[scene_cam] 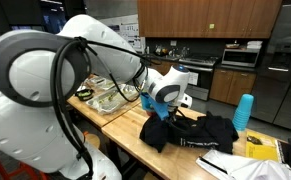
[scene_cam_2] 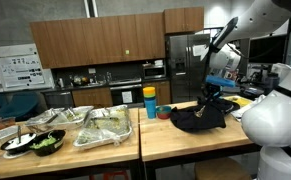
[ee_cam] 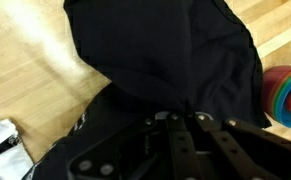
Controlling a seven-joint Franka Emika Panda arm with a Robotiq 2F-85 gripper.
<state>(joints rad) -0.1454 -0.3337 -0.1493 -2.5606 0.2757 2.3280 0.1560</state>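
The pinched fold moves outward next, spreading the crumpled garment, and my gripper releases it, since the far table edge beside the cups lies outward of my gripper.
A black garment (scene_cam: 185, 131) lies crumpled on the wooden table in both exterior views (scene_cam_2: 200, 117). My gripper (scene_cam: 163, 108) is down on it, at its edge, and has a fold of the cloth pinched between its fingers, lifted slightly (scene_cam_2: 209, 97). In the wrist view the black cloth (ee_cam: 165, 50) fills most of the frame and the fingers (ee_cam: 177, 118) are closed together with cloth bunched at their tips.
A stack of coloured cups (scene_cam_2: 150, 102) and a bowl (scene_cam_2: 164, 112) stand next to the garment; the bowl also shows in the wrist view (ee_cam: 288, 92). Food trays (scene_cam_2: 105, 127) lie further along the table. A blue cup stack (scene_cam: 244, 111), a yellow item (scene_cam: 262, 150) and papers (scene_cam: 225, 165) lie near the table's end.
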